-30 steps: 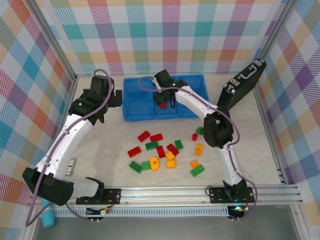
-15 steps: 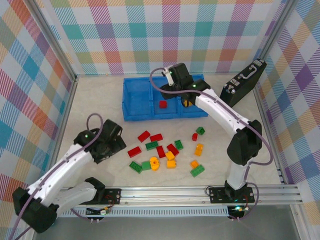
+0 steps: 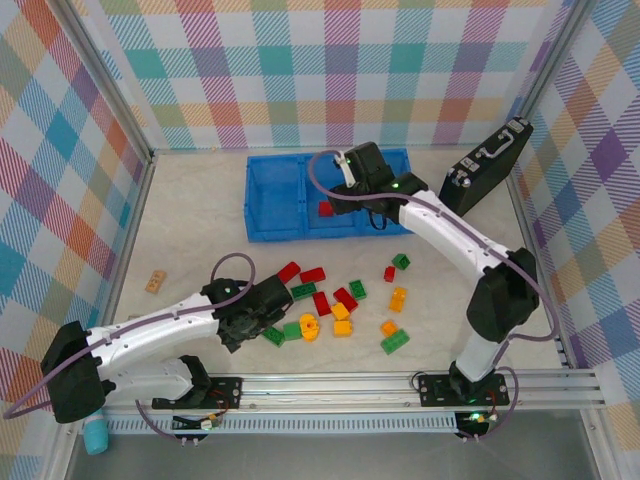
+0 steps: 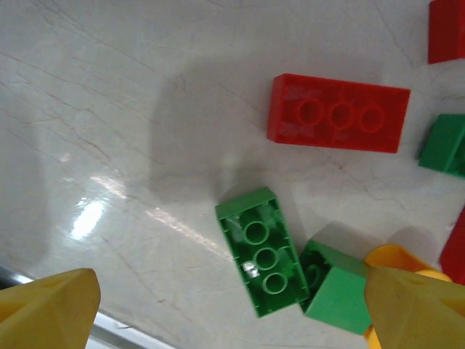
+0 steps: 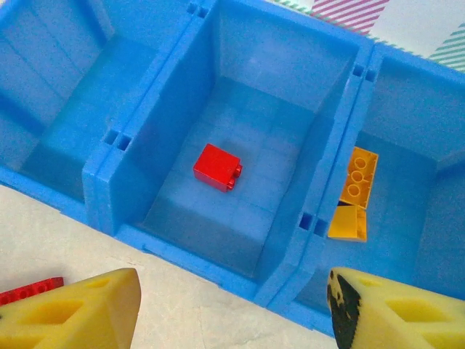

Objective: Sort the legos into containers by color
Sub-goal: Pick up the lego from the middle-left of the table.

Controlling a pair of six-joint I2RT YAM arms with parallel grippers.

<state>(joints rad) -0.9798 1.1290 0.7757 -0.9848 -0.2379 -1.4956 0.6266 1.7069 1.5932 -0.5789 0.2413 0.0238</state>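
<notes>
The middle of the upside-down green brick (image 3: 273, 336) (image 4: 263, 251) is below my left gripper's open fingers. My left gripper will move down over it next, with one finger beside each long side of the brick.
Loose legos lie mid-table: red (image 3: 313, 274), green (image 3: 394, 341) and orange (image 3: 398, 298) ones. My left gripper (image 3: 268, 320) hangs open at the pile's left edge. In the left wrist view its yellow fingers (image 4: 47, 309) stand wide apart around an upside-down green brick (image 4: 263, 251). A second green brick (image 4: 340, 287) touches that one, and a red brick (image 4: 338, 113) lies beyond. My right gripper (image 3: 375, 208) is open and empty over the blue bin's (image 3: 262, 237) front wall. The middle compartment holds one red brick (image 5: 218, 167), the right one two orange bricks (image 5: 360, 174). The left compartment (image 5: 51, 109) holds nothing.
A black case (image 3: 485, 170) leans at the back right, close to the bin's right end. A small tan block (image 3: 155, 281) lies alone on the left. A metal rail (image 3: 400, 385) runs along the near edge. Plaid walls enclose the table.
My left arm swung from beside the bin down to the pile's left edge. My right gripper left the red brick in the middle compartment and shifted toward the bin's right front.
</notes>
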